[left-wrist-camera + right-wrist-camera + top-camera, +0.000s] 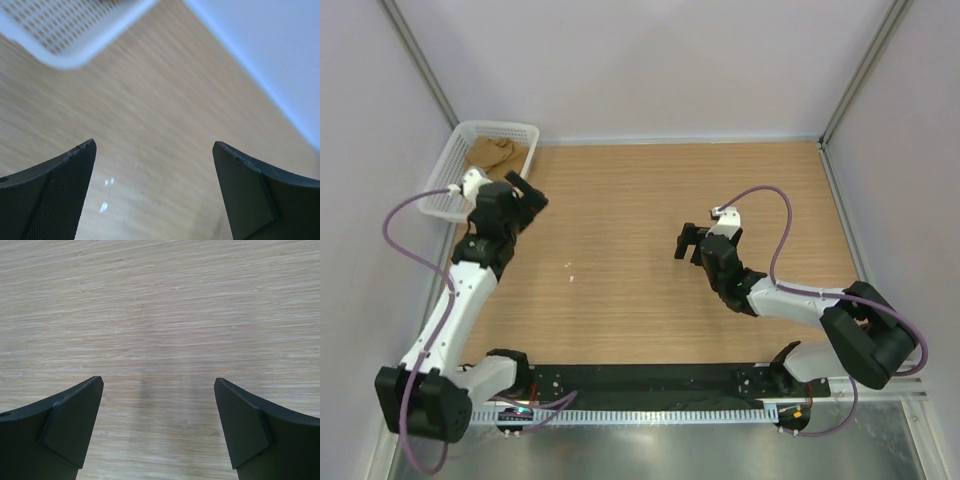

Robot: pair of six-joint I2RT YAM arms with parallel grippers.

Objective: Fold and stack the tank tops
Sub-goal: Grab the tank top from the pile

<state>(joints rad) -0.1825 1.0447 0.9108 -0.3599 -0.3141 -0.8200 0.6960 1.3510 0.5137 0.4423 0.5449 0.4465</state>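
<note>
My left gripper needs to reach outward over the basket's rim and go down onto the tank top's fold point(481, 157) inside the basket point(525, 130), because the fold is outward and below the gripper.
A tan-brown tank top point(496, 152) lies bunched in the white mesh basket point(525, 130) at the far left corner. My left gripper point(527, 192) is open and empty, held just right of the basket's near end. In the left wrist view its fingers point(155, 165) frame bare wood, and the basket's corner point(65, 35) shows at top left. My right gripper point(686, 242) is open and empty over the middle of the table, far from the cloth. In the right wrist view its fingers point(159, 400) stand wide apart over bare wood.
The wooden table point(650, 290) is walled by pale panels at the back and both sides. A small white speck point(570, 265) lies left of centre. A black rail point(650, 385) with the arm bases runs along the near edge.
</note>
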